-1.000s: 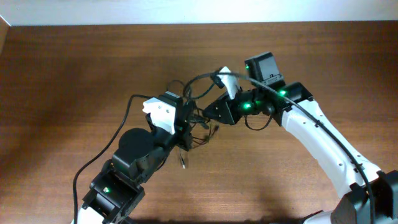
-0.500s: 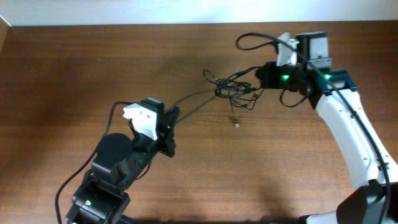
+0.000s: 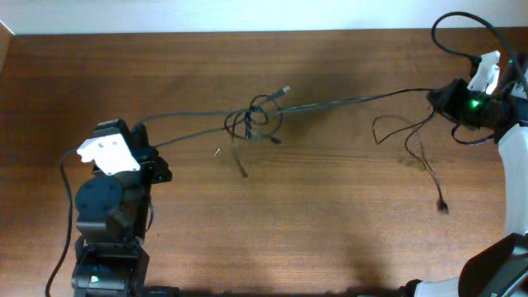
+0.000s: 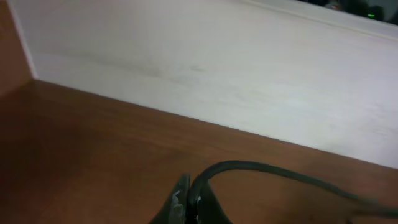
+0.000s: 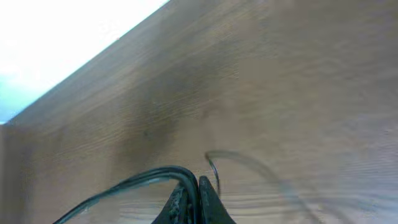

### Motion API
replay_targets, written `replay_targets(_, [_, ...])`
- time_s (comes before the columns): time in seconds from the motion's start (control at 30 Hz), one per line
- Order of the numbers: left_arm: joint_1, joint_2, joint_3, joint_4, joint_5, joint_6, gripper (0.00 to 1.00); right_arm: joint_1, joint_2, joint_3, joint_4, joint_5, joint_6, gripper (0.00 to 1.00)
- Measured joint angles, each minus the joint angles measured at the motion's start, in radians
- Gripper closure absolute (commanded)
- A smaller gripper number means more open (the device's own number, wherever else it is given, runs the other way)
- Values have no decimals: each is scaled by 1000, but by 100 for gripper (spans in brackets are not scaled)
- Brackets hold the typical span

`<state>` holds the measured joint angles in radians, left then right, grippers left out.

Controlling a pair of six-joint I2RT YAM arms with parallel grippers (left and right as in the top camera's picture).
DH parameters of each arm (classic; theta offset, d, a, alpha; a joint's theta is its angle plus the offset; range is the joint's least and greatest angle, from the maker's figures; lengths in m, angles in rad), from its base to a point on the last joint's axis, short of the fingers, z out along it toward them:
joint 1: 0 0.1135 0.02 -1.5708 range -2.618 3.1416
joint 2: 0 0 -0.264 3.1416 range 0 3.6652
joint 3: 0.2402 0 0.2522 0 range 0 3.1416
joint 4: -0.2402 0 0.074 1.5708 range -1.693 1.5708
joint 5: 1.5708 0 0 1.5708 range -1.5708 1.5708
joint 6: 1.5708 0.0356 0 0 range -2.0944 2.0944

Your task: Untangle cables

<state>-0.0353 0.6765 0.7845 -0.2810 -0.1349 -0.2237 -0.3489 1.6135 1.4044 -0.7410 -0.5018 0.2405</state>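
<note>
The strands are tight from the knot to my right gripper. I will pull my right gripper back a little next, then open it and move it toward the knot.
The thin black cables (image 3: 254, 120) stretch across the table with a knot of loops near the middle. My left gripper (image 3: 147, 140) at the left is shut on one cable end (image 4: 261, 168); its jaws (image 4: 191, 198) pinch the cord. My right gripper (image 3: 436, 98) at the far right is shut on cable strands (image 5: 124, 185) between its jaws (image 5: 193, 193). A slack cable (image 3: 412, 144) trails from the right gripper down to a small plug (image 3: 443, 208). Short plug ends (image 3: 243, 171) hang from the knot.
A pale wall (image 3: 247, 15) runs along the table's far edge. The thick black robot cable (image 3: 462, 21) loops above the right arm (image 3: 516, 157). The left arm's base (image 3: 107, 223) stands at the lower left.
Both arms have pulled apart: left gripper moved left, right gripper moved far right. The cables are drawn out into a long line and the tangle is smaller, now at the middle.
</note>
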Motion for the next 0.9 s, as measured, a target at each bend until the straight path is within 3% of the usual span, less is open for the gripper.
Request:
replay_targets(0.2, [68,0,0,-3,-117,0,100,-29,0,2,-107,285,106,96])
replay_targets(0.37, [106,-5,0,-24,-194,-37,100,-50,0,6,-230,187,62,96])
replay_targets(0.4, [108,-5,0,-47,-263,-92,100,-45,0,9,-312,198,77,94])
replay_targets(0.43, [109,-3,0,-67,-342,-151,100,-32,0,8,-361,217,107,76])
replay_targets(0.53, [114,7,0,-67,-379,-207,100,4,0,10,-396,231,145,51])
replay_targets(0.67, [122,70,0,-13,86,-187,100,167,0,10,-389,7,-47,42])
replay_targets(0.7, [122,101,-1,52,271,-150,100,227,0,10,-388,-39,-90,41])
replay_targets(0.77, [121,146,-6,263,647,-106,100,323,0,9,-385,-146,-129,41])
replay_targets(0.83, [122,162,-8,542,930,-114,100,394,0,10,-385,-252,-140,40])
replay_targets(0.9, [121,154,0,680,1137,-183,100,436,0,10,-378,-362,-143,40])
